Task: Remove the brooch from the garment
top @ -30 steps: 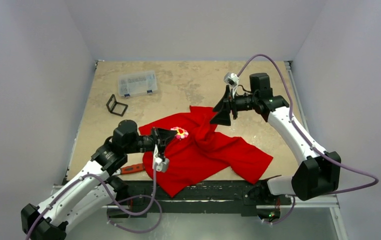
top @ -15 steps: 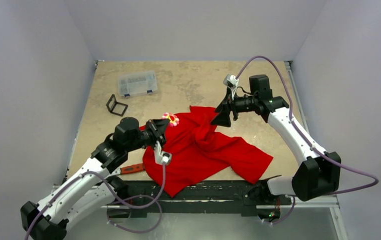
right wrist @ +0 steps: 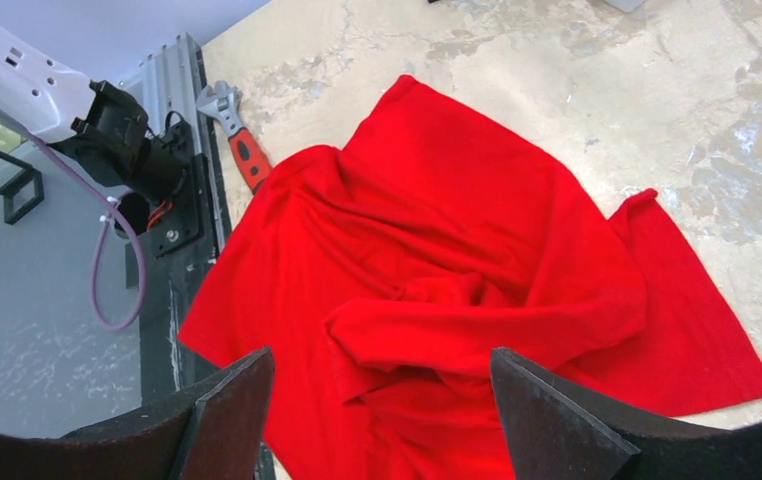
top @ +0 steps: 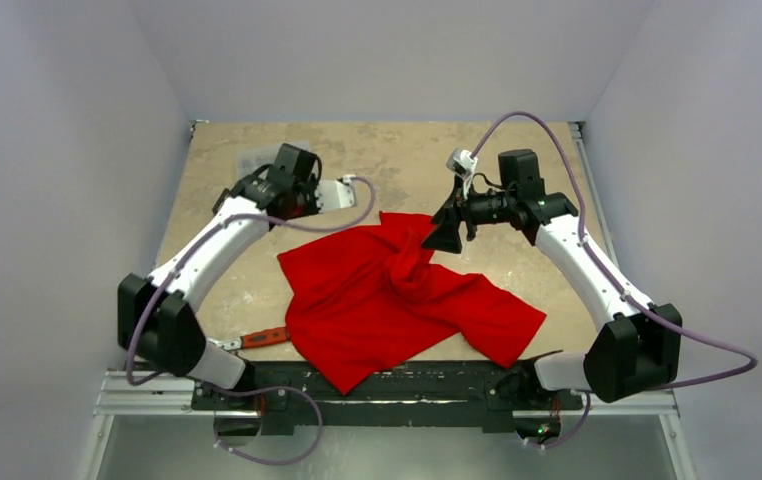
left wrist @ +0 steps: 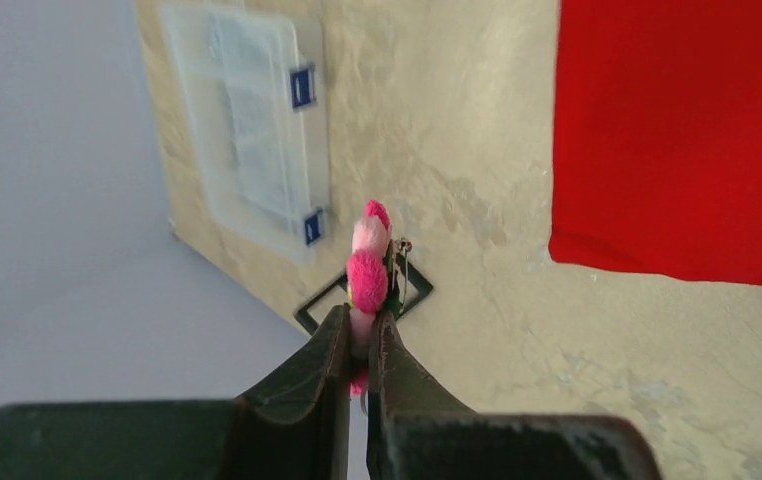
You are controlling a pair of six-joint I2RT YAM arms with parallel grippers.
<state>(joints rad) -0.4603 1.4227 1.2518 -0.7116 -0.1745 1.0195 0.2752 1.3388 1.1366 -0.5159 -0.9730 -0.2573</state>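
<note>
The black frame [left wrist: 416,286] lies below my left gripper and to its left in the top view. I will lower the gripper onto it next and let go of the brooch clear of cloth.
The brooch [left wrist: 367,275], pink and fluffy, is pinched edge-on between my left gripper's [left wrist: 360,325] jaws, off the cloth and above the tan table near the far left. In the top view my left gripper [top: 279,188] hangs over the clear box and the brooch is hidden. The garment [top: 397,300], a red T-shirt, lies crumpled mid-table and also shows in the left wrist view [left wrist: 677,130] and the right wrist view [right wrist: 457,250]. My right gripper [top: 444,232] is open and empty just above the shirt's far right folds, jaws wide apart [right wrist: 382,355].
A clear plastic compartment box [left wrist: 252,120] and a small black square frame [left wrist: 412,290] lie below the left gripper at the far left. A red-handled wrench [top: 262,338] lies by the near edge, left of the shirt. Grey walls enclose the table.
My left arm has swung from over the shirt to the far left, carrying the brooch off the cloth. The shirt's left part has stayed as it was. The right arm has barely moved.
</note>
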